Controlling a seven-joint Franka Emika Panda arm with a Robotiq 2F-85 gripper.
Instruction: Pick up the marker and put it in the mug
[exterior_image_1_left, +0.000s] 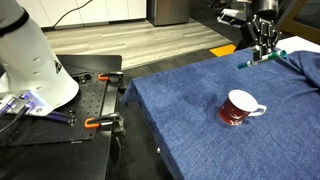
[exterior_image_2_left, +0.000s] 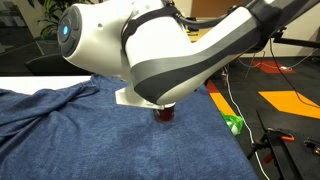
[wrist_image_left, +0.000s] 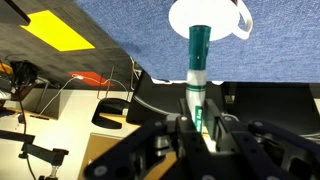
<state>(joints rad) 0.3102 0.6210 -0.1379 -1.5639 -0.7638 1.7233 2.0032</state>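
I should next lower my gripper until the teal end of the marker goes into the mug and then release the marker, because the mug's white inside is below, in line with that end.
My gripper (wrist_image_left: 197, 105) is shut on the teal-green marker (wrist_image_left: 198, 50), which sticks out from between the jaws. In the wrist view the marker's end lines up with the white inside of the mug (wrist_image_left: 228, 14), which lies well beyond it. In an exterior view the gripper (exterior_image_1_left: 263, 48) holds the marker (exterior_image_1_left: 262, 60) in the air over the far part of the table, apart from the dark red mug (exterior_image_1_left: 238, 108). The mug stands upright on the blue cloth, handle to the right. In an exterior view the arm hides all but the mug's base (exterior_image_2_left: 165, 114).
A blue cloth (exterior_image_1_left: 190, 100) covers the table. The robot's white base (exterior_image_1_left: 30, 60) stands on a black bench with orange clamps (exterior_image_1_left: 95, 122). A yellow panel (wrist_image_left: 55, 32) lies on the floor. A small green object (exterior_image_2_left: 234, 124) and cables lie beside the table.
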